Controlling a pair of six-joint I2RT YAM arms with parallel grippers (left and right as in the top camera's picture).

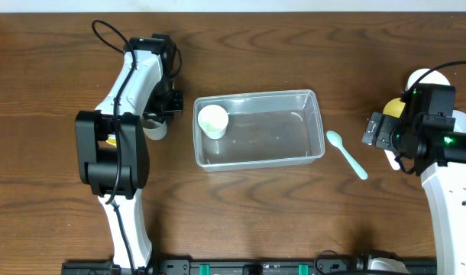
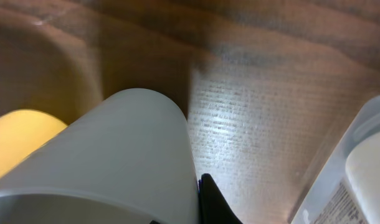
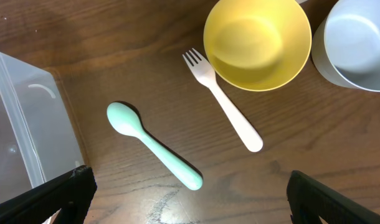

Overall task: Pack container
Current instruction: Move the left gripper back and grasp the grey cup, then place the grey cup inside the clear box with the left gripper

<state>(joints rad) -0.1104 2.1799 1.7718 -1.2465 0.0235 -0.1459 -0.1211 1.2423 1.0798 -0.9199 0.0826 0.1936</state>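
My left gripper should go up over the container's side next, then down into the container's near corner (image 1: 212, 152) beside the small white cup, because that corner is empty.
The clear container (image 1: 256, 158) sits mid-table with a small white cup (image 1: 213, 121) standing in its left end. Just left of it, my left gripper (image 1: 163, 116) is shut on the wall of a pale grey cup (image 1: 155, 129). In the left wrist view that cup (image 2: 115, 162) fills the lower left, and one black finger (image 2: 213, 202) presses its outer side. The other finger is hidden. The container's corner (image 2: 339, 168) shows at the right edge. My right gripper (image 1: 378, 130) hangs open right of the container, above some tableware (image 3: 190, 190), holding nothing.
A mint spoon (image 3: 152, 146) lies just right of the container (image 3: 15, 118). Beyond it are a white fork (image 3: 224, 106), a yellow bowl (image 3: 257, 40) and a grey-white bowl (image 3: 358, 43). Something yellow (image 2: 22, 137) sits left of the grey cup, under the left arm (image 1: 111, 140).
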